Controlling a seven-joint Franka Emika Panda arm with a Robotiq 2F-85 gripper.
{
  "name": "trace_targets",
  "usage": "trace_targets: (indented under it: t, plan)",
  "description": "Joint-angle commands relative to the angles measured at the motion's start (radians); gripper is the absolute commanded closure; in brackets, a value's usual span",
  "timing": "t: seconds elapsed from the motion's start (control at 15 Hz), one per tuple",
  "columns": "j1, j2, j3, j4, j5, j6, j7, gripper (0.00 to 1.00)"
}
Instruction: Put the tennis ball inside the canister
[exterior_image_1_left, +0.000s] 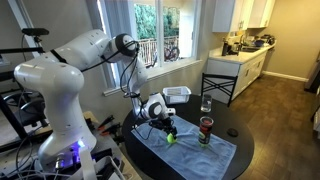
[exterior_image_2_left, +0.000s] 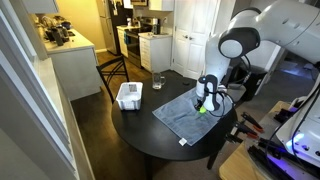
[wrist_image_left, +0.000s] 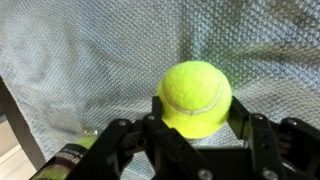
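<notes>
My gripper rises next, carries the ball over the canister's top (exterior_image_1_left: 206, 121) and releases it there, since the canister stands beside my gripper, its rim above the ball.
The tennis ball (wrist_image_left: 196, 95) is yellow-green and sits between my gripper's (wrist_image_left: 196, 112) two black fingers, which press on both its sides. It is low over the grey-blue towel (wrist_image_left: 90, 70). In both exterior views the ball (exterior_image_1_left: 170, 139) (exterior_image_2_left: 203, 109) shows just under the gripper (exterior_image_1_left: 165, 128) (exterior_image_2_left: 205, 101). The canister (exterior_image_1_left: 205, 130), a clear tube with a red band and dark label, stands upright on the towel a short way from the gripper. Part of its dark label shows at the lower left of the wrist view (wrist_image_left: 65, 160).
The towel (exterior_image_1_left: 200, 150) (exterior_image_2_left: 185, 115) lies on a round dark table (exterior_image_1_left: 240, 135) (exterior_image_2_left: 140, 125). A clear drinking glass (exterior_image_1_left: 206, 103) (exterior_image_2_left: 157, 81) and a white mesh basket (exterior_image_1_left: 178, 94) (exterior_image_2_left: 129, 96) stand on the table beyond the towel. A chair (exterior_image_1_left: 222, 82) is behind.
</notes>
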Motion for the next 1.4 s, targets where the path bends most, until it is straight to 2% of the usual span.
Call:
trace_targets:
  t: [0.0, 0.27, 0.6, 1.0, 1.33]
  plan:
    - [0.074, -0.101, -0.039, -0.163, 0.102, 0.13, -0.059, 0.61]
    - [0.156, -0.14, -0.083, -0.231, 0.242, 0.182, -0.099, 0.61]
    - [0.223, -0.156, -0.147, -0.244, 0.357, 0.174, -0.119, 0.61]
    - [0.253, -0.201, -0.234, -0.241, 0.397, 0.174, -0.123, 0.61]
    - [0.252, -0.258, -0.291, -0.239, 0.395, 0.169, -0.127, 0.61]
